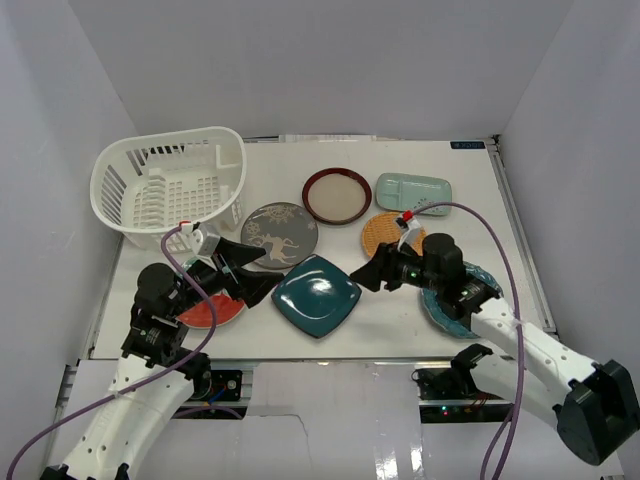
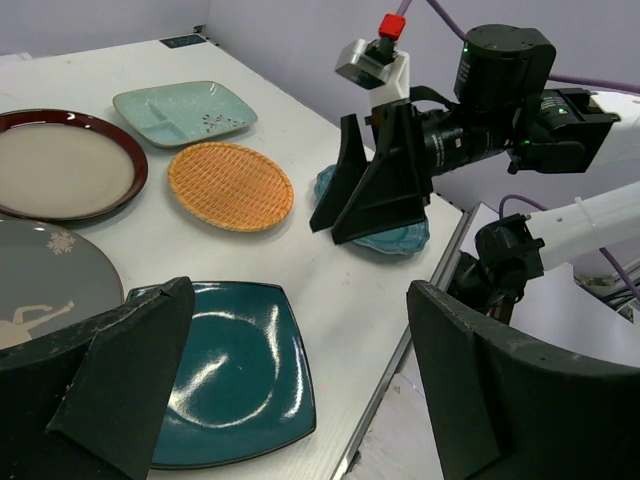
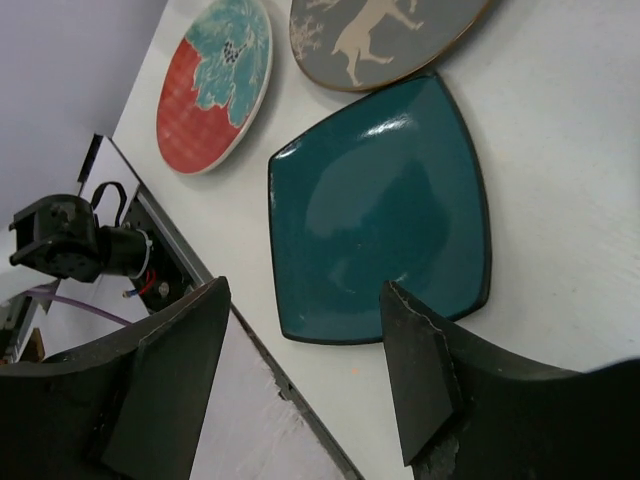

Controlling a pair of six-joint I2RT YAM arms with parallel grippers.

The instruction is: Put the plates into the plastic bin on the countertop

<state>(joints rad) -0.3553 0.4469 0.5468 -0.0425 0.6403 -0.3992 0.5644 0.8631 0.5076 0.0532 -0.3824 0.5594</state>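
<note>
The red floral plate's facing rim is below my right gripper, to its left in the top view, so I need to move the gripper across the square plate [image 1: 316, 294] and down onto that rim.
The dark-teal square plate [image 1: 316, 294] lies flat at the front of the countertop [image 1: 400, 310], between my two grippers. My left gripper [image 1: 255, 272] is open and empty just left of it, over the red floral plate [image 1: 212, 312]. My right gripper [image 1: 368, 272] is open and empty just right of it. The square plate shows between the open fingers in the left wrist view [image 2: 225, 375] and the right wrist view [image 3: 380, 210]. The grey reindeer-and-snowflake plate [image 1: 280, 233], maroon-rimmed plate [image 1: 337, 195], pale-green tray [image 1: 413, 190] and orange woven plate [image 1: 385, 233] lie behind. The teal scalloped plate [image 1: 450, 305] sits under my right arm.
The white slotted plastic bin [image 1: 170, 185] stands at the back left, tilted, with no plate seen in it. White walls enclose the countertop. Its metal front edge [image 3: 190, 265] runs close to the square plate.
</note>
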